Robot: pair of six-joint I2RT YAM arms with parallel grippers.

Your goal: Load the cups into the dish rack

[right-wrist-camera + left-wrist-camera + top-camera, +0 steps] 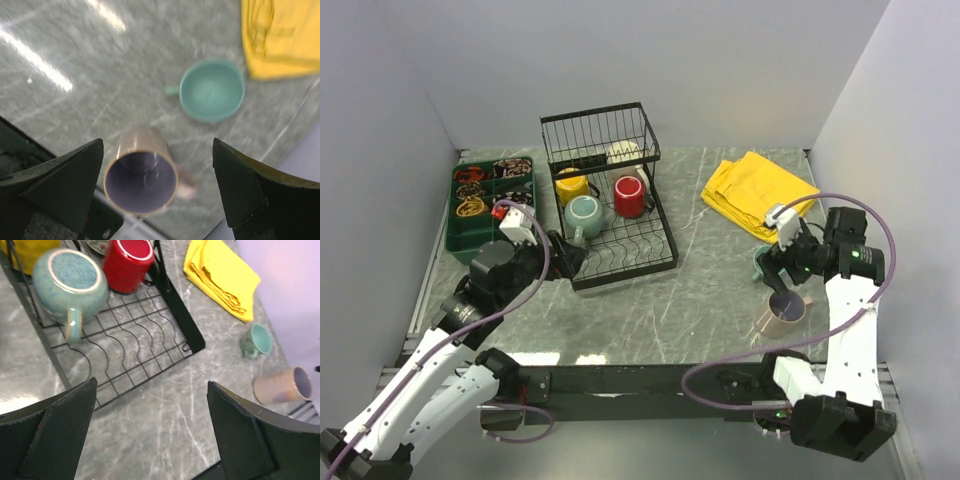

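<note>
My right gripper moves down onto the pinkish-beige cup's rim (791,293) (173,170) beside its handle next, one finger inside and one outside, because this cup's opening faces my fingers.
The black wire dish rack (620,262) holds the yellow cup (570,185), the red cup (630,197), the large teal cup (584,217) and the cream cup (625,154) on its tray. The pinkish-beige cup (782,316) stands upright near the front right, lavender inside showing (141,181). The small teal cup (211,90) stands just beyond it. My right gripper (158,144) is open above the pinkish-beige cup, a finger on each side, not touching. My left gripper (150,430) is open and empty at the rack's near corner (130,347).
A folded yellow cloth (758,192) lies at the back right, close to the small teal cup. A dark green compartment tray (488,222) with small items stands left of the rack. White walls close in the table on three sides.
</note>
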